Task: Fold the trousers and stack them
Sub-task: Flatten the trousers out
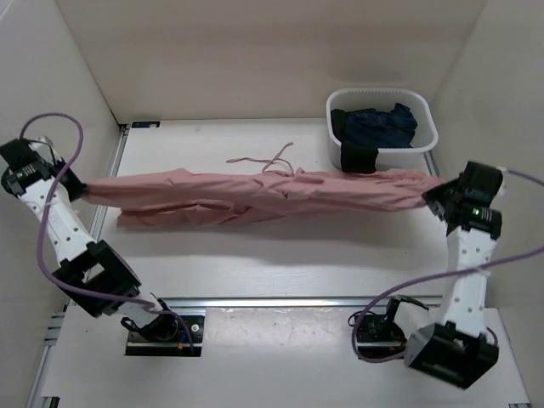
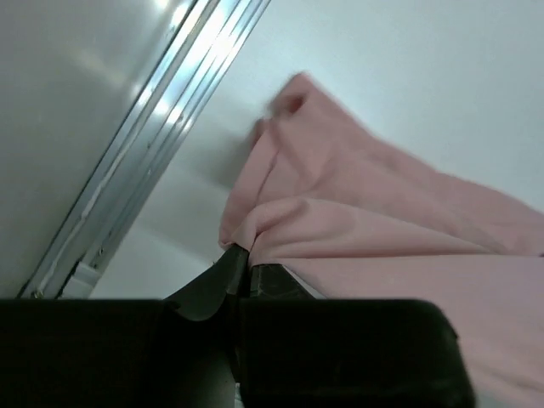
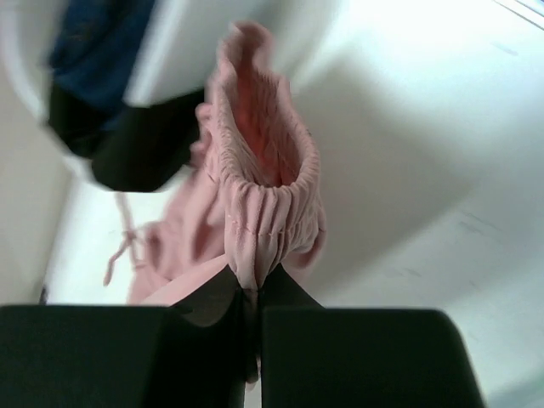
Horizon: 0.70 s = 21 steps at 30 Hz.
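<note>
My right gripper draws the trousers' waistband back and down toward the table's near metal bar next, since the trousers still lie as a narrow piece of cloth.
The dusty-pink trousers (image 1: pixel 255 197) stretch in a long band across the table from left to right, their thin drawstring (image 1: pixel 272 161) trailing behind the middle. My left gripper (image 1: pixel 78 191) is shut on the leg end at the far left; in the left wrist view its jaws (image 2: pixel 245 259) pinch a fold of pink cloth (image 2: pixel 357 229). At the far right my right gripper (image 1: pixel 432 197) is shut on the waist end. Its jaws (image 3: pixel 253 285) clamp the gathered elastic waistband (image 3: pixel 263 204), which stands up above them.
A white tub (image 1: pixel 429 132) at the back right holds a dark navy garment (image 1: pixel 382 123), with a black cloth piece (image 1: pixel 359 157) draped over its front rim. A metal rail (image 2: pixel 144 144) runs along the table's left edge beside the enclosure wall.
</note>
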{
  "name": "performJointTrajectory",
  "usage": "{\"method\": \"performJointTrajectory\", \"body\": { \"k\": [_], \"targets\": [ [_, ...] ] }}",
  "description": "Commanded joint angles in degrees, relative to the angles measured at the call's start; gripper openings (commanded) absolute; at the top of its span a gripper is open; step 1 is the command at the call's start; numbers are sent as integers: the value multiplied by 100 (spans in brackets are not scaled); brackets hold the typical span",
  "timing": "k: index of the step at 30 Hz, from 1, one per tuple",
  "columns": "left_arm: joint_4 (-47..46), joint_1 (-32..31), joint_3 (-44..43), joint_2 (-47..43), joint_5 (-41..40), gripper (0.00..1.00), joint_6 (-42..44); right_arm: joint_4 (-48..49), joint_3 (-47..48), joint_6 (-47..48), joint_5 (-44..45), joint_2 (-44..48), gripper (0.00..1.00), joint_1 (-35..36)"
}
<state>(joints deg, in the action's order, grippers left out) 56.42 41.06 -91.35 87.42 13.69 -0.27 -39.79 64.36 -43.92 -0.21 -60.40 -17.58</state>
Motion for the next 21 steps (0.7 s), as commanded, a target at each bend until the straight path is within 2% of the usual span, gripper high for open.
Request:
{"method": "performJointTrajectory", "body": {
  "k": [1,5,8,11,15,21],
  "targets": [
    [98,131,1157,-435,-981,14,27,-582,-975,-98,654,658,0,-491],
    [-384,289,2839,-892,-1448,14,27,-635,-2581,-476,654,1179,0,-658],
    [-851,534,3918,-1060,-1817,14,27,-635,-3278,-801,732,1531,0,-798],
    [-1370,727,4431,-868,-1967,14,27,-635,-3982,-925,856,1725,0,-1053],
    [-1424,851,4302,-332,-1967,14,27,-635,-4326,-855,671,1725,0,-1476],
    [-1424,1026,3713,-59,-1914,14,27,-872,-3747,-847,1056,1725,0,-1590]
  ]
}}
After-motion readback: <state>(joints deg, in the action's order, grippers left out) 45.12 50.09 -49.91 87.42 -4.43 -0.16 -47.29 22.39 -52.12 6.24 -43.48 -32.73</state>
